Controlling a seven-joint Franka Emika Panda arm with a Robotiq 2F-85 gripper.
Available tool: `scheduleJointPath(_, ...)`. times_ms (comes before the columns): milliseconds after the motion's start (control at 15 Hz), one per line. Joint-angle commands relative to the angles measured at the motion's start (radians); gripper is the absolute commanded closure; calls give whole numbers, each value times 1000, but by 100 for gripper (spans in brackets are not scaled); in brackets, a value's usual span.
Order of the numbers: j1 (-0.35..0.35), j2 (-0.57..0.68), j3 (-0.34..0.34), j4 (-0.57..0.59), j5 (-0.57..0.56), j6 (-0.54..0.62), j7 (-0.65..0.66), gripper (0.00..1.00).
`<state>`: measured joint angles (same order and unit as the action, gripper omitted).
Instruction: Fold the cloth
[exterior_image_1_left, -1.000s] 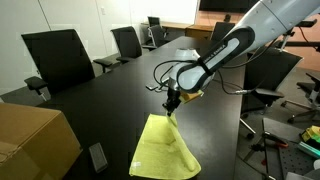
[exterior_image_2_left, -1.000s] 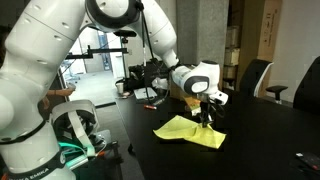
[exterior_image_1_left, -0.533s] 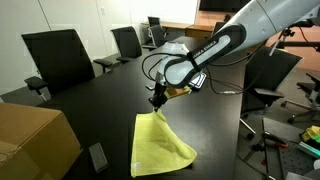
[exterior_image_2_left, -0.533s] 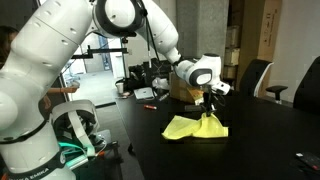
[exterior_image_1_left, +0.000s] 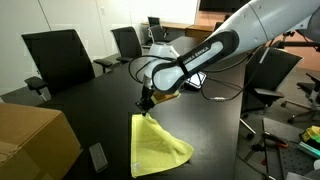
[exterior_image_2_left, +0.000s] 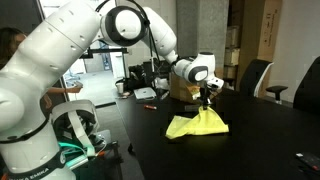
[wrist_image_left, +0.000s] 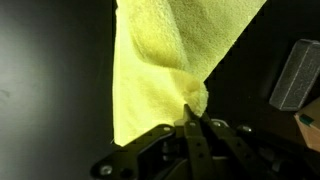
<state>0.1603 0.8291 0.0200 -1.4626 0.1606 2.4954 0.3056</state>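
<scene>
I need to move my gripper down, lower the raised corner onto the cloth's edge below and open to release it, because the cloth's corner still peaks above the table.
A yellow cloth (exterior_image_1_left: 155, 146) lies on the black table, with one corner lifted. It shows in both exterior views (exterior_image_2_left: 195, 125). My gripper (exterior_image_1_left: 146, 104) is shut on that raised corner and holds it above the table, so the cloth hangs down from the jaws in a peak (exterior_image_2_left: 207, 107). In the wrist view the cloth (wrist_image_left: 160, 60) spreads away from the closed fingertips (wrist_image_left: 190, 122), which pinch a bunched corner.
A cardboard box (exterior_image_1_left: 35, 142) stands at the near edge of the table (exterior_image_1_left: 90, 100). Office chairs (exterior_image_1_left: 58, 55) line the far side. A small grey device (exterior_image_1_left: 97, 157) lies near the box, also in the wrist view (wrist_image_left: 293, 75). Clutter (exterior_image_2_left: 145, 92) sits behind the arm.
My gripper has moved across the table with the cloth corner, away from the chairs at the right, dragging the cloth's peak along. The cloth has folded further over itself.
</scene>
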Motion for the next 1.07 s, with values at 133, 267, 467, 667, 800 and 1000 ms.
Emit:
scheduleJointPath(133,55,127,-10,172,-41,-33,34,76)
scheduleJointPath(267,60,140,-7,187,-44,-27,24,65)
scheduleJointPath(467,64,133,-10,184,-54,-10,15,42)
scheduleJointPath(667,70,100,-23,141,-76,-5,16,20)
scheduleJointPath(800,75,58,-32,66,-97,14,14,5)
scheduleJointPath(1000,81,-27,-28,-89,-116,26,10,0)
